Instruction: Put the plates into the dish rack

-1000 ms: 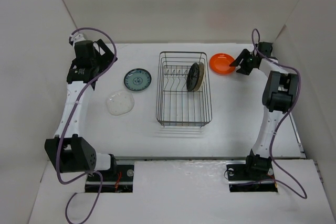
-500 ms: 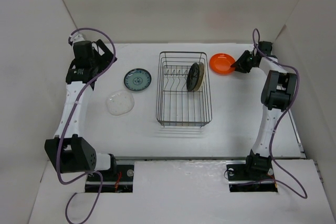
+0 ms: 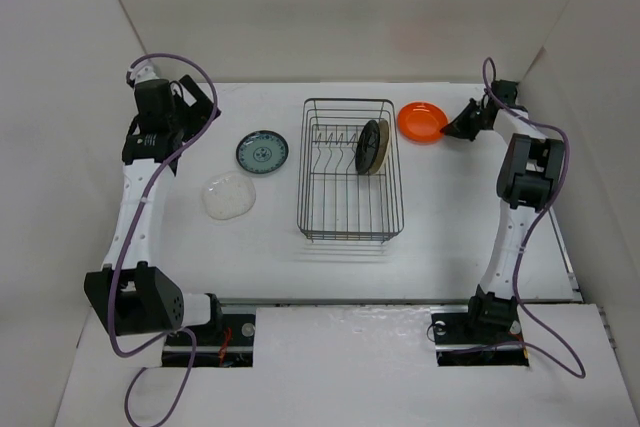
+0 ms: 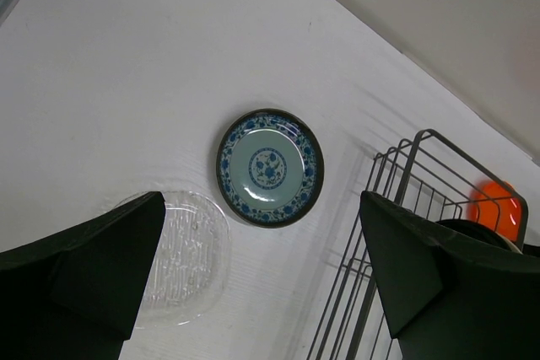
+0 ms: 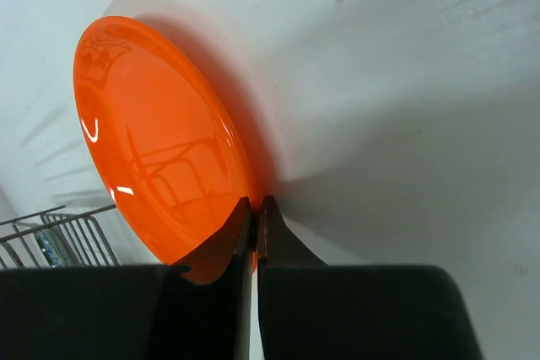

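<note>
I should next move my right gripper up, left in the top view, then down, and release the orange plate into the empty slot beside the black plate (image 3: 369, 146).
My right gripper (image 3: 449, 130) (image 5: 256, 202) is shut on the rim of the orange plate (image 3: 421, 120) (image 5: 156, 137), which sits tilted just right of the dish rack (image 3: 349, 169). Inside the rack a black plate (image 3: 369, 146) and a cream plate (image 3: 381, 148) stand upright together among the wire dividers. Left of the rack lie the teal-patterned plate (image 3: 262, 152) (image 4: 269, 167) and, nearer, the clear glass plate (image 3: 229, 195) (image 4: 181, 255). My left gripper (image 3: 200, 105) (image 4: 261, 280) hovers open at the far left, above and apart from those two plates.
White walls close the table in on the left, back and right. The rack's far corner (image 4: 419, 142) shows in the left wrist view, with the orange plate (image 4: 496, 208) behind it.
My right gripper closed on the orange plate's rim and the plate has tipped and shifted slightly left. The left arm has barely moved.
</note>
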Controlling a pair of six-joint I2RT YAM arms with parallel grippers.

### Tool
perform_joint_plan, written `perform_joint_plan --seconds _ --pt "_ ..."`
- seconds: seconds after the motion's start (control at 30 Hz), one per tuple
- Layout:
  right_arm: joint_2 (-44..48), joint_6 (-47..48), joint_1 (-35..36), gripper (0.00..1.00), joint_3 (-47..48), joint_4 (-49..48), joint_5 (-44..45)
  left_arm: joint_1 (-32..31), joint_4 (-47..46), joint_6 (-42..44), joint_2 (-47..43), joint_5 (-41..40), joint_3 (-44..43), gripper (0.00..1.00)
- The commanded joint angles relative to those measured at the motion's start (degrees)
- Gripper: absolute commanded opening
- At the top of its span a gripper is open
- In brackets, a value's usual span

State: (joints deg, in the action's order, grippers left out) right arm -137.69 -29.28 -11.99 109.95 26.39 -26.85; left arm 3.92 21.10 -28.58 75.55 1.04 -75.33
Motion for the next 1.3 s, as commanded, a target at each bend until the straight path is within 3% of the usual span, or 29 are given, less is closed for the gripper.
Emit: perform_joint_plan --seconds 0.0,0.13,0.27,0.5,0.63,0.8,0.97,1.27 --pt "4.2 -1.1 0.2 0.00 -4.8 1.6 5.5 0.5 -2.6 0.1 -2.7 1.6 1.5 1.00" --pt "19.4 -6.0 2.3 0.00 -16.1 -4.6 13.4 0.5 -4.2 -0.4 -4.4 2.1 3.2 1.00" --pt "37.5 -6.7 7.4 0.00 -19.6 -3.7 25.8 0.5 -4.8 -1.0 -5.0 3.3 4.5 1.00" --pt "51.4 -2.3 22.2 0.00 -14.4 7.2 54.7 0.5 -5.5 -1.0 -6.1 3.8 6.2 1.00" --pt "52.6 -0.4 36.0 0.00 -8.3 16.0 76.0 0.5 -4.9 -1.0 -5.0 2.4 6.2 1.00" --pt "46.8 -2.2 46.7 0.00 1.2 30.8 91.9 0.5 -4.9 -1.5 -5.0 1.9 5.6 1.00" --pt "41.3 -5.6 51.6 0.00 4.6 37.9 94.9 0.5 -4.4 -1.5 -5.0 1.2 5.6 1.00" --pt "32.6 -6.8 56.4 0.00 12.5 40.4 93.5 0.5 -4.4 -1.5 -5.5 1.2 5.6 1.00"
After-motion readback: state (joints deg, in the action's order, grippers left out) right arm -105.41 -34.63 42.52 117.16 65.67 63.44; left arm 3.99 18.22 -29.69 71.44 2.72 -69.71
